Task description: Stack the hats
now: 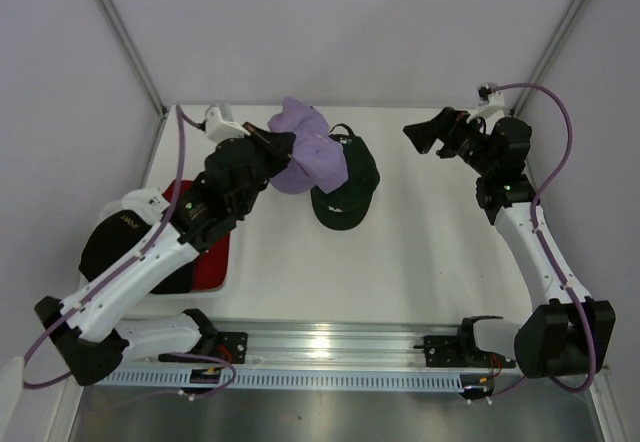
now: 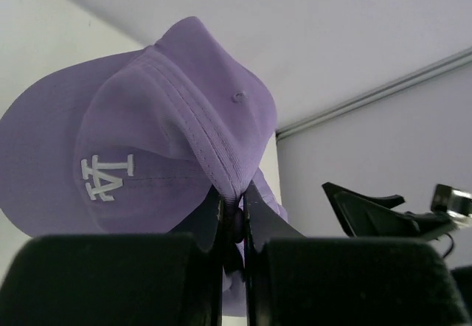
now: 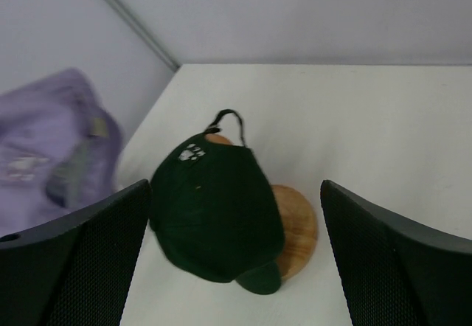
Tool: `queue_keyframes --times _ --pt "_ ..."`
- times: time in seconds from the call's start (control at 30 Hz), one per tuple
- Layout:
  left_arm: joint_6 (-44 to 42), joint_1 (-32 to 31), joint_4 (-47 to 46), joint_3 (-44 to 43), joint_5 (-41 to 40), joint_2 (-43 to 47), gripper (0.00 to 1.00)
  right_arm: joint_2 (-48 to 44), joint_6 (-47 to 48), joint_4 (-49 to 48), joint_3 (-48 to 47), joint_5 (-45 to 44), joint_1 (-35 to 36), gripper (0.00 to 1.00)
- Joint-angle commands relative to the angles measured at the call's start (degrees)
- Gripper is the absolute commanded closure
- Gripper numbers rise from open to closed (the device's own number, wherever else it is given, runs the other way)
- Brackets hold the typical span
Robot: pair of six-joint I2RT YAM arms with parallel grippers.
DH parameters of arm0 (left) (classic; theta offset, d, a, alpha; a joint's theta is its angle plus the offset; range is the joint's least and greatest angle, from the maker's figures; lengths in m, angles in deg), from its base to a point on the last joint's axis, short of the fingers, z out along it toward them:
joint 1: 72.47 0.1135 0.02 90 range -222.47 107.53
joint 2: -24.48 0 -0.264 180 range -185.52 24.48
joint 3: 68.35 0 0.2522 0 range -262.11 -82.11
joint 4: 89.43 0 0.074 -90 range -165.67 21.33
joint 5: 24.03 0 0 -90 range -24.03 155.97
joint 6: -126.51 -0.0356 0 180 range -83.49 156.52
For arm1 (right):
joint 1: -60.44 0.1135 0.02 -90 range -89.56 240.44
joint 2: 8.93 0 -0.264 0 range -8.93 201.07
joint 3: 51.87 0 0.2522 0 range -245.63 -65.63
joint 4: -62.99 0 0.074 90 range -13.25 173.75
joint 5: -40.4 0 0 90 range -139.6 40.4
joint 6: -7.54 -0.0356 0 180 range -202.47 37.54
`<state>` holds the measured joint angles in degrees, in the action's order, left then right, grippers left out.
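Observation:
My left gripper travels to the right in the top view next, lowers over the green cap's top [image 1: 356,174] and releases, since the lavender cap [image 1: 308,154] hangs off to one side.
My left gripper [image 1: 272,144] is shut on the fabric of a lavender cap [image 1: 308,154] with a white LA logo and holds it up in the air, just left of a dark green cap [image 1: 345,190]. In the left wrist view the jaws [image 2: 234,202] pinch a seam of the lavender cap [image 2: 147,119]. The green cap [image 3: 214,219] sits on a round wooden stand [image 3: 296,226]. My right gripper [image 1: 415,134] is open and empty, raised to the right of the green cap and facing it. A black cap [image 1: 105,242] lies in a red tray at the left, partly under my left arm.
The black cap lies in the red tray [image 1: 230,270] at the table's left edge. Grey walls close the back and sides. A metal rail [image 1: 330,347] runs along the near edge by the arm bases.

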<state>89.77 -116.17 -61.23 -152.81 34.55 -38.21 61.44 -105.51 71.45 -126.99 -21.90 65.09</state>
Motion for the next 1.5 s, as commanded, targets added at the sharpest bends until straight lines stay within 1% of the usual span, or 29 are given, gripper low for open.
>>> queue_keyframes --times 0.0,0.03,0.07,0.13,0.23,0.3,0.37,0.4,0.43,0.47,0.53,0.57,0.63,0.67,0.7,0.77,1.0,1.13,1.23,1.33,1.47 --pt "12.9 -1.6 2.1 -6.2 -3.4 -2.6 0.99 -2.8 -8.0 -12.9 2.1 11.2 0.2 0.01" --pt "15.0 -2.4 4.5 -7.0 -4.2 -3.3 0.99 -2.9 -9.5 -17.2 3.3 12.3 0.5 0.01" --pt "16.4 -3.0 7.9 -8.0 -4.9 -4.1 0.99 -3.0 -10.4 -17.9 3.4 12.8 0.8 0.01" --pt "20.6 -3.8 10.0 -9.2 -6.0 -5.9 0.99 -2.5 -11.9 -16.0 2.6 11.7 2.1 0.00" --pt "25.9 -3.9 9.5 -7.1 -3.2 -6.7 0.99 -1.6 -12.6 -15.4 2.8 11.9 3.9 0.01" --pt "28.4 -4.4 7.2 -5.4 -2.8 -7.0 0.99 -1.1 -12.7 -14.6 2.9 11.4 4.5 0.01" --pt "30.3 -6.0 7.5 -4.9 -6.2 -8.0 0.99 -0.4 -13.3 -14.3 2.9 11.3 4.8 0.01" --pt "33.5 -6.9 10.4 -5.2 -8.5 -8.4 0.99 -0.1 -13.6 -14.0 2.8 10.9 4.8 0.01" --pt "36.2 -8.9 12.4 -6.3 -13.5 -9.8 0.99 0.5 -14.0 -13.6 2.7 10.7 4.8 0.00" --pt "38.4 -9.9 14.1 -6.8 -15.6 -10.7 0.99 0.8 -14.0 -13.2 2.2 10.7 4.8 0.00" --pt "39.8 -11.7 16.6 -9.2 -18.1 -12.9 0.99 1.4 -14.3 -12.9 2.0 11.1 4.8 0.01" --pt "39.8 -12.2 17.5 -11.2 -19.5 -15.5 0.99 2.0 -14.7 -13.1 2.0 11.3 4.8 0.00" --pt "40.7 -12.8 20.4 -15.1 -19.8 -18.3 0.99 2.5 -14.8 -12.7 1.8 11.5 4.9 0.01" --pt "42.1 -13.0 23.8 -16.2 -21.2 -20.9 0.99 2.8 -14.8 -12.3 1.7 11.6 4.8 0.01" --pt "43.1 -13.2 25.6 -19.5 -22.4 -22.2 0.99 3.1 -14.8 -11.4 1.4 11.5 4.8 0.00" --pt "46.2 -13.4 29.7 -21.3 -24.3 -24.0 0.99 3.4 -14.8 -10.3 1.2 11.5 4.8 0.00" --pt "44.1 -13.5 26.5 -21.5 -30.8 -26.8 0.99 5.7 -15.1 -6.6 0.0 11.8 4.8 0.01" --pt "43.8 -13.4 27.1 -21.9 -29.8 -30.2 0.97 7.2 -17.8 -8.5 0.6 13.5 4.8 0.01" --pt "45.4 -13.4 29.3 -22.3 -28.3 -31.8 0.97 8.7 -19.6 -9.6 1.2 15.0 5.7 0.01" --pt "45.8 -13.3 29.4 -22.5 -28.5 -32.0 0.97 9.4 -20.5 -8.1 1.4 14.9 6.5 0.00" --pt "46.1 -13.3 29.1 -22.4 -29.4 -32.0 0.97 8.4 -22.7 -8.4 3.9 14.5 8.3 0.02"
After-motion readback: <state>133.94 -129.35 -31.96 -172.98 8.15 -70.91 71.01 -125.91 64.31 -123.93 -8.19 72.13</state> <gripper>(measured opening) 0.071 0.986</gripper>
